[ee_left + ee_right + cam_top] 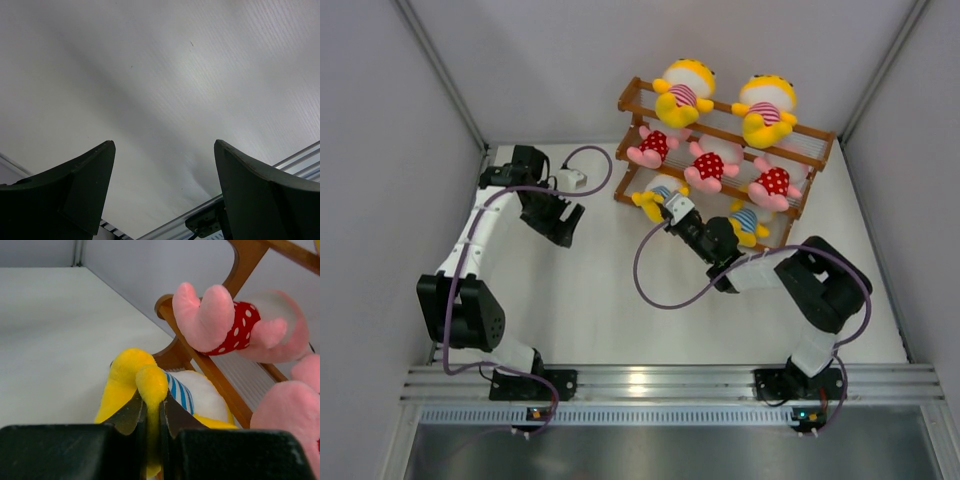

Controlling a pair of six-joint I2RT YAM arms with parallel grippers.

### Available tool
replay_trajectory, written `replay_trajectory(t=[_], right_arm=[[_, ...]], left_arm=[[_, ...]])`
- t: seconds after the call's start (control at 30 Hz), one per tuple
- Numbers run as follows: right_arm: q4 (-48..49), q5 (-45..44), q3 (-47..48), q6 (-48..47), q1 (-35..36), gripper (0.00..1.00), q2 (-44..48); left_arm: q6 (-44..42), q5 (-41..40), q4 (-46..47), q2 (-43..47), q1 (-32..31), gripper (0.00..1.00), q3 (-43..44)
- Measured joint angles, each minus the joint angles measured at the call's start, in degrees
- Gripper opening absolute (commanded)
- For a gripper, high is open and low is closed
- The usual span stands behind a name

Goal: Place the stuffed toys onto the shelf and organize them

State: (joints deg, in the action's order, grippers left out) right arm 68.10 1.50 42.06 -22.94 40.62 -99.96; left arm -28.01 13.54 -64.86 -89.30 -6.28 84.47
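Observation:
My right gripper pushes outward and down onto the shelf's bottom level next, tipping downward, since the blue-striped doll's limbs still poke over the bottom level's front edge.
The brown wooden shelf stands at the back right. Two yellow pink-striped dolls sit on its top tier, three pink red-dotted dolls on the middle tier, and a yellow blue-striped doll on the bottom tier at the right. My right gripper is shut on a limb of another yellow blue-striped doll at the bottom tier's left end. In the right wrist view a pink doll lies just above it. My left gripper is open and empty, far left of the shelf.
A small white camera with a cable sits on the left arm's wrist. Grey walls close in the table on three sides. An aluminium rail runs along the near edge.

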Motion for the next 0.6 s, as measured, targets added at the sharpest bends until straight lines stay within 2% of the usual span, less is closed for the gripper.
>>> replay_trajectory(t=[0.3,0.6], right_arm=[[-7.0,-4.4,3.0,-1.7,-1.8,0.00,-7.5],[-15.4,-7.9,9.7,-4.0,-2.7,0.00,-9.3]], left_arm=[[-0.6,0.0,0.0,0.0,0.3,0.86,0.0],[-0.6,0.0,0.0,0.0,0.6,0.86,0.0]])
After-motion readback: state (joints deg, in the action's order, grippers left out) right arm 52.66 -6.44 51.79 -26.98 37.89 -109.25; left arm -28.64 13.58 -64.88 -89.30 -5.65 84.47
